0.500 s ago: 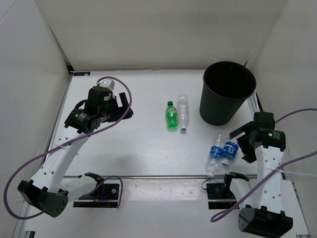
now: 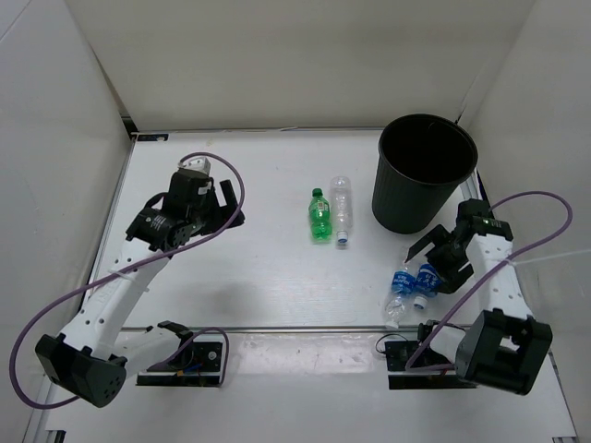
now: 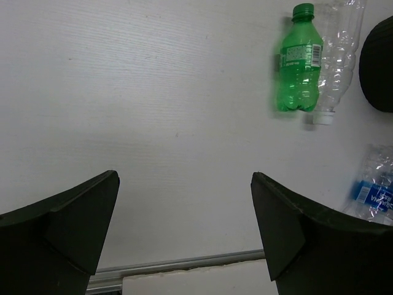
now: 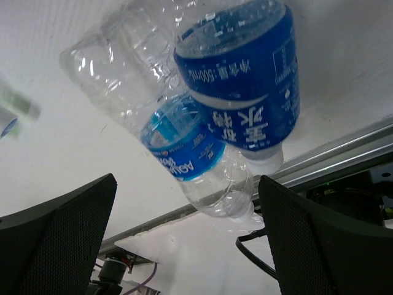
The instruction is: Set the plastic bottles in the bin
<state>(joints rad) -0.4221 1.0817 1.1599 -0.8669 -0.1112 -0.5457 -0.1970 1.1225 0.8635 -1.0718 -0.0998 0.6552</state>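
I should next lower my right gripper and move it to the right in its wrist view, onto the dark blue label (image 2: 427, 279) (image 4: 245, 86), because the other clear bottle is close beside it.
The green bottle (image 2: 319, 215) and the plain clear bottle (image 2: 343, 209) lie side by side mid-table; both show in the left wrist view, green (image 3: 299, 61) and clear (image 3: 334, 58). Two clear bottles with blue labels (image 2: 401, 281) (image 2: 426, 275) lie near the front right, below the black bin (image 2: 423, 172). My right gripper (image 2: 436, 268) is open and hovers just over these two; in the right wrist view they lie side by side, touching (image 4: 184, 153), between my jaws (image 4: 187, 233). My left gripper (image 2: 235, 209) is open and empty, left of the green bottle, seen wide apart in its wrist view (image 3: 184, 227).
White walls enclose the table on the left, back and right. A metal rail (image 2: 295, 329) runs along the front edge, with the arm bases and cables below it. The bin's base (image 3: 377, 64) shows at the right edge of the left wrist view.
My right arm has swung its wrist up and left, so the open gripper now sits over the two blue-label bottles. My left arm shifted only slightly. The bottles have not moved.
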